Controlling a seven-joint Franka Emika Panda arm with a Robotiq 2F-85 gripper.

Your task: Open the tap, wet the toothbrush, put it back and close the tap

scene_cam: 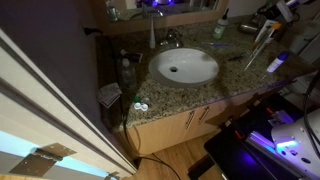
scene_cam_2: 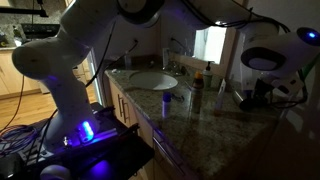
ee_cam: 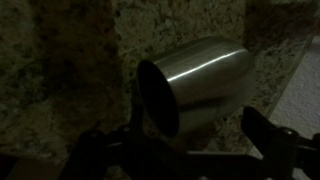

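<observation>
My gripper eases slightly to the right in the wrist view next and closes on the cup's side beside its opening, since my open fingers already are on either side of the metal cup.
In the wrist view a shiny metal cup lies on its side on the speckled granite counter, its dark mouth facing the camera. My gripper is open, with its dark fingers on either side of the cup's lower part and no contact visible. No toothbrush shows in this view. In an exterior view the small chrome tap stands behind the white oval basin, and a thin pale stick, possibly the toothbrush, leans at the counter's right end under my gripper. The gripper also shows in an exterior view.
A slim white bottle stands beside the tap. A dark bottle and small items sit at the counter's left end, and a blue object lies at its right. The robot's base glows blue in front of the cabinet.
</observation>
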